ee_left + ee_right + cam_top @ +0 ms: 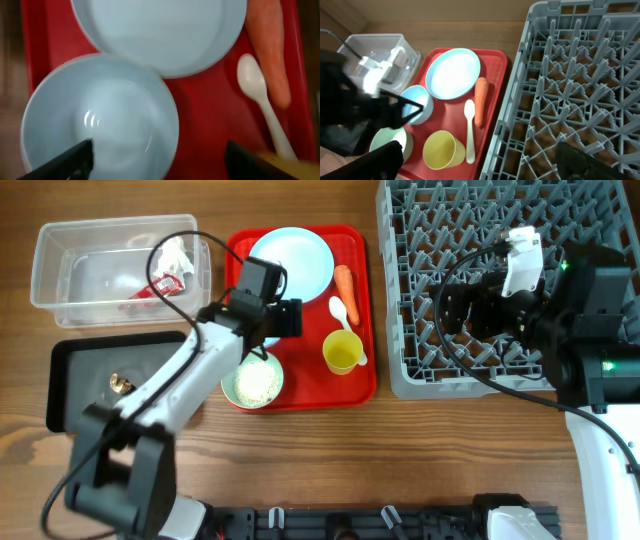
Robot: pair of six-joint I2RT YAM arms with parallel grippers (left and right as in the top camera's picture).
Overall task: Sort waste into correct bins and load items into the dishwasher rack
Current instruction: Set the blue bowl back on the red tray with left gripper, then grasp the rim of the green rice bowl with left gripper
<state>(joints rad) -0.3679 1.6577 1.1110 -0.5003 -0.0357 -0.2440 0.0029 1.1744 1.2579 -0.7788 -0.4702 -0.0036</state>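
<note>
The green bowl still holds rice; my left gripper should move back from the blue bowl and down over the green rim facing the yellow cup.
My left gripper (160, 161) is open low over the small pale blue bowl (100, 120) on the red tray, both fingers higher than its rim. Beside the bowl lie the pale blue plate (295, 262), orange carrot (345, 283), white spoon (340, 310), yellow cup (342, 352) and the green bowl (228, 385) holding white rice (257, 383). The clear tub (60, 240) holds a white tissue (175, 255) and a red wrapper (155, 288). The black tray (70, 370) holds a brown scrap (120, 384). My right gripper (458, 310) is open and empty over the grey rack (420, 240).
The red serving tray (362, 385) sits between the two bins on the left and the rack on the right. The rack's upright pegs (570, 75) fill the right side of the right wrist view. A black cable loops over the clear tub and above the left arm.
</note>
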